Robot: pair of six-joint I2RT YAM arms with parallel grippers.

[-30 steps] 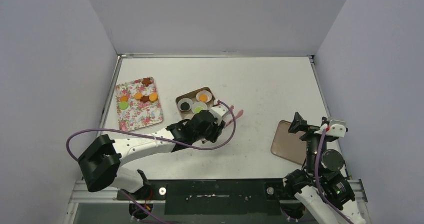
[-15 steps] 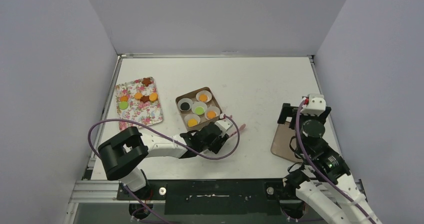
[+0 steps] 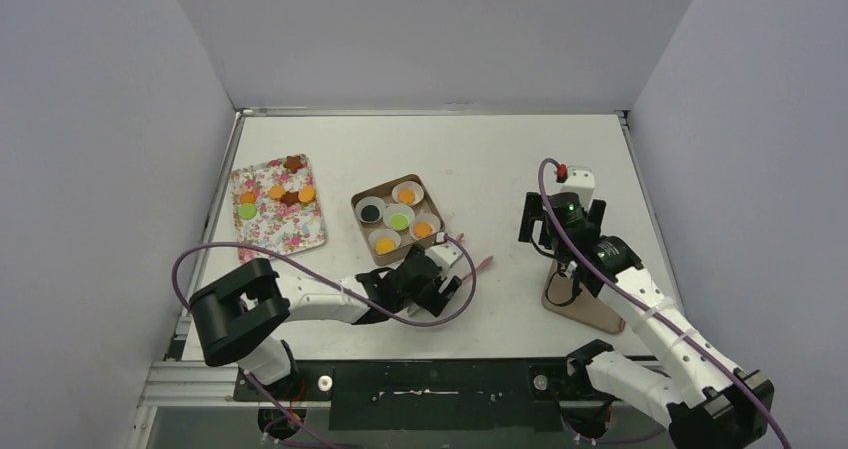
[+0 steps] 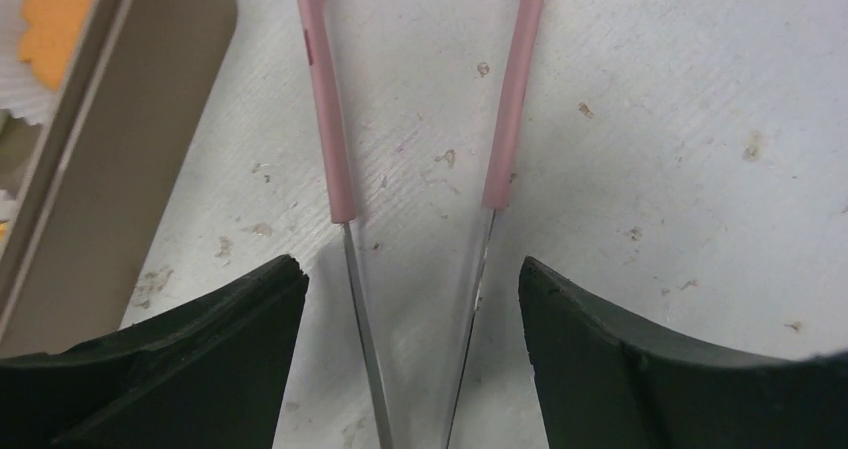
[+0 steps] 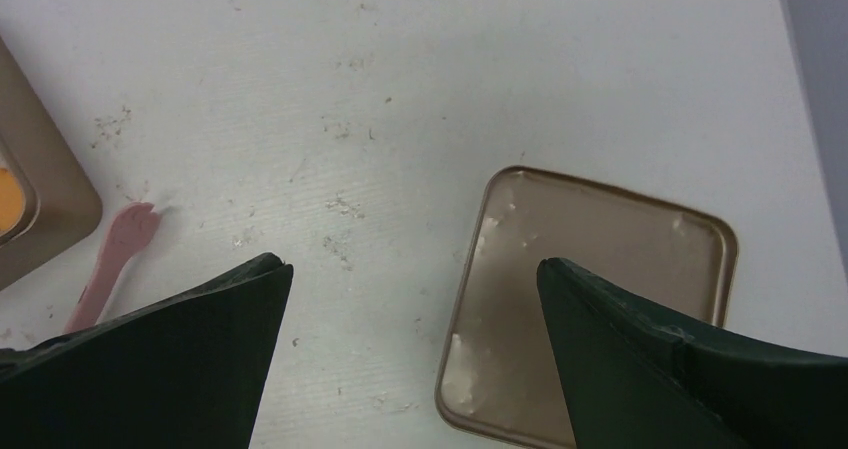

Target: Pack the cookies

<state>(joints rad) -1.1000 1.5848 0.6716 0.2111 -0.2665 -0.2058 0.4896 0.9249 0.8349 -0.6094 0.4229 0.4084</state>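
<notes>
I will lower my right gripper next onto the brown lid's edge facing the tweezers [image 5: 465, 295], because that edge runs between my open fingers, which are still well above it.
Loose cookies lie on the floral tray [image 3: 262, 231]: a green one [image 3: 246, 211], an orange one [image 3: 307, 195], a brown one [image 3: 293, 163] and others. The brown box [image 3: 362, 201] holds white paper cups with cookies in them, among them a dark one [image 3: 371, 211], a green one [image 3: 398, 221] and an orange one [image 3: 423, 230]. My left gripper [image 3: 448, 277] [image 4: 412, 269] is open low over the table, just in front of the box. Pink tweezers [image 4: 325, 89] [image 3: 478, 263] lie between its fingers, touching neither. My right gripper [image 3: 560, 239] [image 5: 415, 264] hangs open above the left edge of the brown lid [image 5: 600, 299].
The lid [image 3: 595, 309] lies flat at the right, near the front edge. The box's corner [image 4: 130, 139] sits close to the left finger, an orange cookie in a cup [image 4: 55, 14] beside it. In the right wrist view the tweezers' pink tip [image 5: 115, 254] lies at lower left.
My left gripper has set down and let go of the tweezers, which rest on the table. The right arm has swung up and left, from the front right corner to above the lid.
</notes>
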